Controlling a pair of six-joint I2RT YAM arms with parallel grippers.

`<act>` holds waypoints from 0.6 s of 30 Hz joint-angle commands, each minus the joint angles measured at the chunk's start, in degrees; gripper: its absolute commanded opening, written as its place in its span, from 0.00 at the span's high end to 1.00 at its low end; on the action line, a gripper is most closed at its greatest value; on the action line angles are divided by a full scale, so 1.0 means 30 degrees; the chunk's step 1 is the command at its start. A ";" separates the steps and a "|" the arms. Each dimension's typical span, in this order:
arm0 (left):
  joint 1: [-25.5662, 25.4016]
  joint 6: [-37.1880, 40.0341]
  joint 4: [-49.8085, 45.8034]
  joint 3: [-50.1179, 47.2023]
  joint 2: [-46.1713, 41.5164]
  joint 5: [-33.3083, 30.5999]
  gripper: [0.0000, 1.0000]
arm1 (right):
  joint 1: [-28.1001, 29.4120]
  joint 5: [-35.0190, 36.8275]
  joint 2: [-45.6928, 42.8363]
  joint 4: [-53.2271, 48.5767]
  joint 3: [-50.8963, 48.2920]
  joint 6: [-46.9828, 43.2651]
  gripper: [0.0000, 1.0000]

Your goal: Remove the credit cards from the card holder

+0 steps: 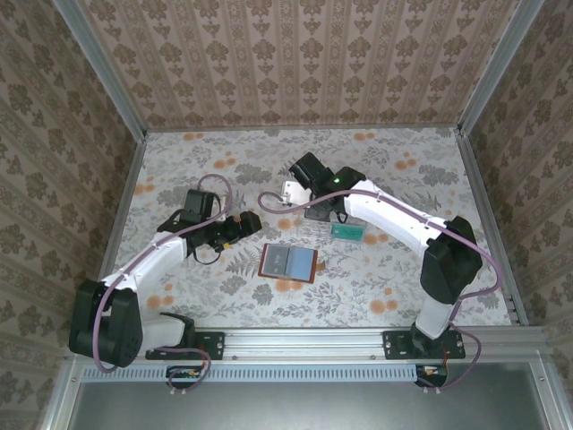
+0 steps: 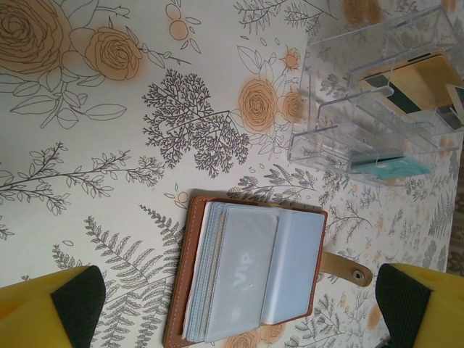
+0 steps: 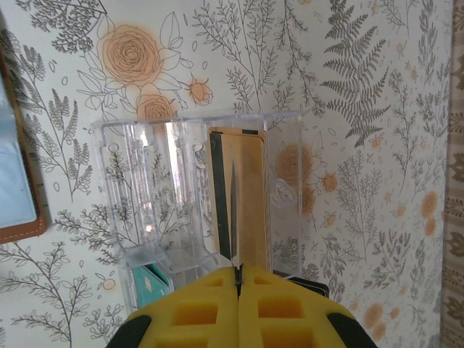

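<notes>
Next, my right gripper moves down into the slot holding the tan card [image 3: 248,192] and releases the credit card, which hangs edge-on over the clear tray [image 3: 138,181].
The card holder [image 2: 250,279] lies open on the flowered table, brown rim round light blue-grey sleeves, also at the table's middle [image 1: 288,262]. A pale card marked VIP [image 2: 243,264] sits in its top sleeve. My left gripper [image 2: 235,312] hovers open above it, yellow fingers [image 2: 54,304] wide on either side; from above it [image 1: 240,228] is just left of the wallet. My right gripper [image 3: 237,274] is shut on a thin credit card seen edge-on [image 3: 233,210], held over the clear tray [image 3: 138,181].
The clear plastic tray [image 2: 341,123] stands right of the wallet [image 1: 345,228]. It holds a tan card with a dark stripe [image 3: 248,188] and a teal card [image 3: 148,284]. Patterned walls close in the table on three sides.
</notes>
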 commanded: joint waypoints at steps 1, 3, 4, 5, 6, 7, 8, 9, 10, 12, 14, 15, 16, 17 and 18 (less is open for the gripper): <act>0.0166 0.0477 -0.0599 0.0216 -0.0134 0.0083 0.00 | 0.0075 0.0747 0.0547 0.0568 -0.0239 -0.0793 1.00; 0.0175 0.0463 -0.0645 0.0198 -0.0163 0.0083 0.00 | 0.0075 0.0774 0.0707 0.0727 -0.0304 -0.0830 1.00; 0.0175 0.0487 -0.0631 0.0160 -0.0189 0.0083 0.00 | 0.0075 0.0768 0.0768 0.0813 -0.0380 -0.0855 1.00; 0.0204 0.0464 -0.0650 0.0171 -0.0192 0.0068 0.00 | 0.0075 0.0817 0.0822 0.0959 -0.0468 -0.0903 1.00; 0.0227 0.0465 -0.0650 0.0146 -0.0192 0.0083 0.00 | 0.0075 0.0870 0.0903 0.1078 -0.0531 -0.0941 1.00; 0.0205 0.0463 -0.0650 0.0127 -0.0205 0.0083 0.00 | 0.0075 0.0946 0.0995 0.1205 -0.0615 -0.0967 1.00; 0.0232 0.0464 -0.0640 0.0142 -0.0220 0.0076 0.00 | 0.0071 0.0986 0.1060 0.1363 -0.0690 -0.0949 1.00; 0.0241 0.0463 -0.0632 0.0142 -0.0222 0.0069 0.00 | 0.0075 0.1038 0.1113 0.1483 -0.0765 -0.0991 1.00; 0.0234 0.0467 -0.0647 0.0141 -0.0220 0.0083 0.00 | 0.0075 0.1044 0.1166 0.1562 -0.0869 -0.1020 1.00; 0.0263 0.0465 -0.0650 0.0100 -0.0222 0.0113 0.00 | 0.0060 0.1107 0.1257 0.1721 -0.1059 -0.1172 1.00; 0.0263 0.0469 -0.0649 0.0113 -0.0221 0.0111 0.00 | 0.0044 0.1212 0.1247 0.1950 -0.1316 -0.1203 1.00; 0.0289 0.0441 -0.0661 0.0113 -0.0222 0.0113 0.00 | 0.0046 0.1261 0.1249 0.2031 -0.1410 -0.1255 1.00; 0.0292 0.0437 -0.0651 0.0113 -0.0222 0.0120 0.00 | 0.0046 0.1330 0.1236 0.2127 -0.1510 -0.1295 1.00; 0.0293 0.0436 -0.0651 0.0110 -0.0250 0.0141 0.00 | 0.0024 0.1424 0.1258 0.2231 -0.1590 -0.1317 1.00; 0.0292 0.0453 -0.0656 0.0107 -0.0258 0.0142 0.00 | 0.0013 0.1495 0.1265 0.2313 -0.1688 -0.1328 1.00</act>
